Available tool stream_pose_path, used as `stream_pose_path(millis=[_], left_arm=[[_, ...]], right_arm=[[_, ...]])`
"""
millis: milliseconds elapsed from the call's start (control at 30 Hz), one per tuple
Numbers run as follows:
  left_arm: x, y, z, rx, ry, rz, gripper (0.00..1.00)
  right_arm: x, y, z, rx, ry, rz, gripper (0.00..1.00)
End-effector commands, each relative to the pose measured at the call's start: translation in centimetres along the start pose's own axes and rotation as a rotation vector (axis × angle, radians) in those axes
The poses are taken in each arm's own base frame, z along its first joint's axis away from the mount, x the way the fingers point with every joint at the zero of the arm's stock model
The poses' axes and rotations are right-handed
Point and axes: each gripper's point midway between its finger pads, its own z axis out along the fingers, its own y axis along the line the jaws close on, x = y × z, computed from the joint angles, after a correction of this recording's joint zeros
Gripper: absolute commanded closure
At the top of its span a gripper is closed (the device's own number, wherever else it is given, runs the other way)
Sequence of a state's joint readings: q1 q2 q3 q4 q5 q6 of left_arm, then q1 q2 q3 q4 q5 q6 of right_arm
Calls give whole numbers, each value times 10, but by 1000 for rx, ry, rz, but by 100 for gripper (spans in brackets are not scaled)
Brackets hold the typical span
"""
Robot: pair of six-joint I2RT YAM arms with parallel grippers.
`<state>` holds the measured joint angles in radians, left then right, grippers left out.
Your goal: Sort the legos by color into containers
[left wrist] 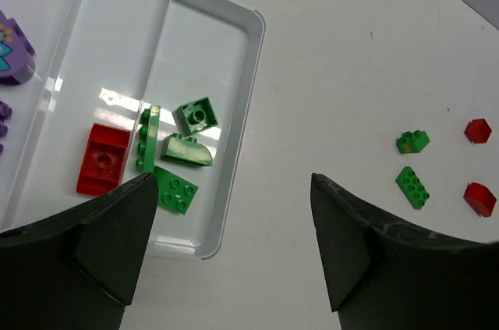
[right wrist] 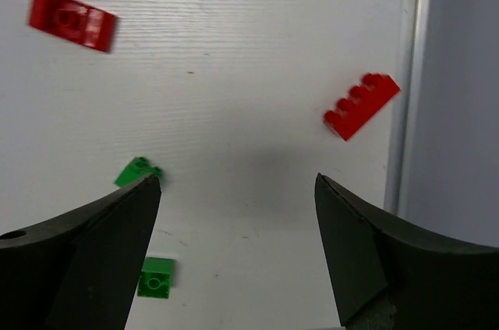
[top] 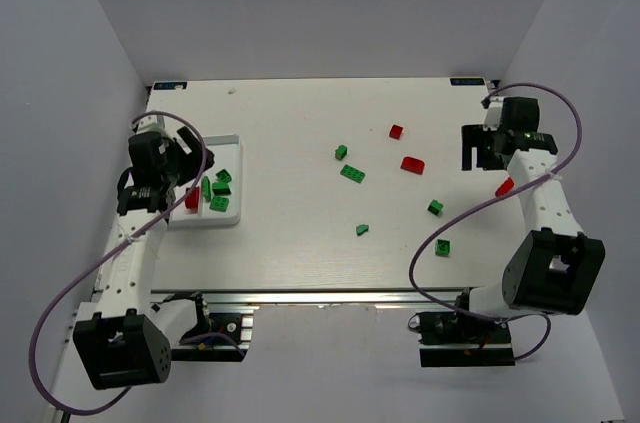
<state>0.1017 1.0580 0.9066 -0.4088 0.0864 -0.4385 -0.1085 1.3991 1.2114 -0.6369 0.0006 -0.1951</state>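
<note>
The red lego by the bar at the table's edge (top: 505, 186) (right wrist: 362, 105) lies slantwise. My right gripper will next shift and lower onto it, turning its fingers to go around the lego's long sides.
The white compartment tray (top: 236, 148) (left wrist: 248, 72) lies at the table's left. One compartment holds a red lego (left wrist: 102, 158) (top: 191, 198), the one beside it several green legos (left wrist: 185, 150) (top: 220, 189). A rounded purple piece (left wrist: 12, 45) shows at the far left. My left gripper (left wrist: 231, 189) (top: 196, 161) hangs open and empty above the tray's near right corner. Loose green legos (top: 352, 174) (left wrist: 412, 187) and red legos (top: 411, 165) (right wrist: 72, 18) lie mid-table. My right gripper (right wrist: 236, 186) (top: 478, 161) is open and empty above bare table, left of a red lego (right wrist: 362, 104) (top: 505, 186).
The table's right edge rail (right wrist: 409, 72) runs close to the red lego there. Two green legos (right wrist: 139, 172) (right wrist: 156, 277) lie by my right gripper's left finger. One small green piece (top: 362, 229) sits nearer the front. Grey walls enclose the table.
</note>
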Motion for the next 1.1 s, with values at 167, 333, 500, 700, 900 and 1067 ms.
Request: stream_pose_path(millis=[167,333,500,700,900,1067], left_arm=[[14,-7,-19,5,16,-8,9],[29,-13,-12,45,57,-62,9],[29,-13,-11,45,51,-77,9],[25,-15,-19,49,34,-100,9],[21,-11,-32,28,3,-90,9],[24,-7,-34,10,5,-90,9]], right_arm=[[30,-62,20,223,159,272,16],[43,-76,41,276,168,348,18],[49,-79,61,299,182,407,19],[62,-94,84,358,220,460,20],[62,-104,99,391,220,481,20],[66,-107,112,406,225,488,20]])
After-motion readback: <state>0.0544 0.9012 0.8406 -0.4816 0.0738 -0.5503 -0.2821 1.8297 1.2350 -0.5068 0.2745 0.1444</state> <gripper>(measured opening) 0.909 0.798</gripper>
